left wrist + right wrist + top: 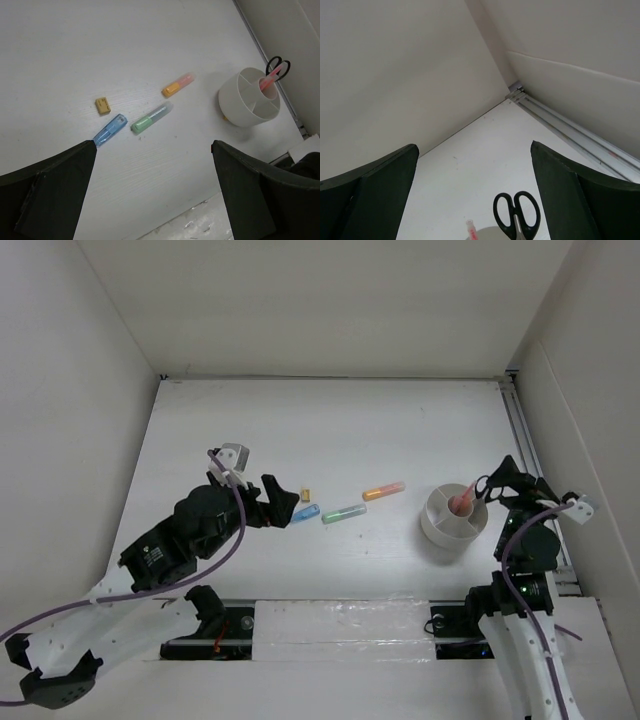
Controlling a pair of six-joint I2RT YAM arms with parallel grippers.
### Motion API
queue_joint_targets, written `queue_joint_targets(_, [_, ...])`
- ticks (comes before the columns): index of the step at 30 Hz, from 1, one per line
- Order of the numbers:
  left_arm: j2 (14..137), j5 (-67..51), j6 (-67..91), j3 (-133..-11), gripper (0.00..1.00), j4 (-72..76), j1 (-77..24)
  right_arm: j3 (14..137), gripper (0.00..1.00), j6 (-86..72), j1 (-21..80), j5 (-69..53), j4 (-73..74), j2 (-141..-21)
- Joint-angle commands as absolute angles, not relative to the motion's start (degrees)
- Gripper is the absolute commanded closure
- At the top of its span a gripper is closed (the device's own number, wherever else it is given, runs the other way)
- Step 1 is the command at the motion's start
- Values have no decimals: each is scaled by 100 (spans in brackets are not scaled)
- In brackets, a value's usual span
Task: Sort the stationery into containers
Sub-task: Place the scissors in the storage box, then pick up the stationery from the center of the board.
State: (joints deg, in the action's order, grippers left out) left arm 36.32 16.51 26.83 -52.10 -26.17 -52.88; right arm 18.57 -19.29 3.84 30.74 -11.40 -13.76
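Note:
My left gripper is to move outward next while it turns, then go down to close on the block's long sides, because the tiny yellow block [306, 493] is beyond the blue marker.
The round white divided cup [441, 524] stands at the right. Black-handled scissors [483, 486] and a red pen [463, 497] stand in it. On the table lie an orange marker [383, 491], a green marker [343, 513], a blue marker [305, 513] and a tiny yellow block [306, 493]. My left gripper [285, 508] is open and empty, its fingertips high above the table. The left wrist view also shows the green marker [151, 118], orange marker [178, 85], block [103, 105] and cup [242, 112]. My right gripper [505, 485] is open and empty just right of the cup, above the scissors [516, 215].
White walls enclose the table on three sides. A metal rail [525, 440] runs along the right edge, close to the cup and the right arm. The near edge has a strip with the arm bases [330, 620].

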Motion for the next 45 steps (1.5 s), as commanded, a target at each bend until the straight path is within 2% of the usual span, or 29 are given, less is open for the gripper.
queue_joint_targets(1, [3779, 1906, 2979, -5396, 0, -2584, -5142, 2258, 0, -2047, 431, 2962, -792, -1284])
queue_joint_targets(7, [4262, 2565, 3717, -5580, 0, -2777, -5142, 3566, 0, -2136, 431, 2154, 25, -2151])
queue_joint_targets(12, [5368, 3442, 4603, -5932, 0, -3225, -5142, 4692, 0, -2126, 483, 2232, 1035, -2953])
queue_joint_targets(14, [5921, 3673, 4702, -6073, 0, -3278, -5142, 5053, 0, -2127, 483, 1734, 1099, -3093])
queue_joint_targets(15, [6629, 3622, 4702, -6195, 0, -3209, -4854, 5184, 0, -2127, 483, 1410, 1151, -3285])
queue_joint_targets(16, [6984, 3038, 4641, -6466, 0, -3147, -4617, 5351, 0, -2127, 579, 649, 1282, -3444])
queue_joint_targets(18, [7660, 2324, 4483, -6530, 4, -2727, -4116, 6062, 3, -2031, 816, 143, 1572, -4065])
queue_joint_targets(20, [7970, 1873, 4265, -6530, 4, -2023, -4052, 6685, 3, -1952, 1448, 289, 2003, -4332])
queue_joint_targets(21, [8198, 1785, 4193, -6704, 0, -1961, -4052, 6836, 3, -1951, 1659, 421, 2100, -4385])
queue_joint_targets(26, [10097, 1934, 4078, -7856, 0, -2592, -4052, 7312, 5, -1925, 2574, 694, 2775, -4508])
queue_joint_targets(30, [10371, 1793, 4148, -7937, 1, -2602, -4052, 7260, 9, -1644, 3031, 765, 2935, -4439])
queue_joint_targets(36, [10617, 2004, 4394, -7928, 6, -2883, -4052, 7260, 15, -1406, 3190, 493, 3006, -4368])
queue_joint_targets(41, [10564, 1890, 4395, -7638, 16, -2883, -4052, 7260, 21, -1354, 3436, 509, 3059, -4368])
queue_joint_targets(45, [10564, 1890, 4395, -7401, 17, -2883, -3999, 7198, 22, -1354, 3550, 510, 3006, -4315])
